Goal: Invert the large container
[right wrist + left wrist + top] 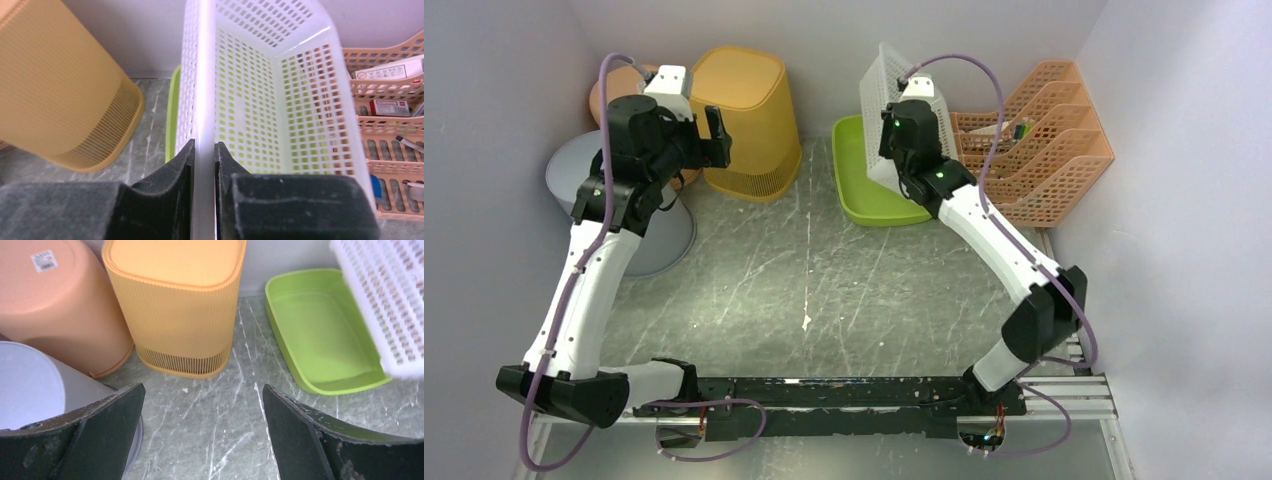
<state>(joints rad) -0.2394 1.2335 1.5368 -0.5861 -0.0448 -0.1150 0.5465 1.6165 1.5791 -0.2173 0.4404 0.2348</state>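
Note:
My right gripper swings back and left in the top view next, turning the basket over and down, then releases it on the roomy open marble.
The large container is a white perforated basket, tilted up on edge over the green tray at the back of the table. My right gripper is shut on the basket's rim, one finger on each side of the thin white wall. In the left wrist view a corner of the basket shows at the upper right. My left gripper hangs open above the marble table, in front of the yellow bin, and holds nothing.
A yellow ribbed bin stands upside down at the back left, next to an orange bucket and a grey round bin. An orange tiered organizer with small items stands at the back right, close to the basket.

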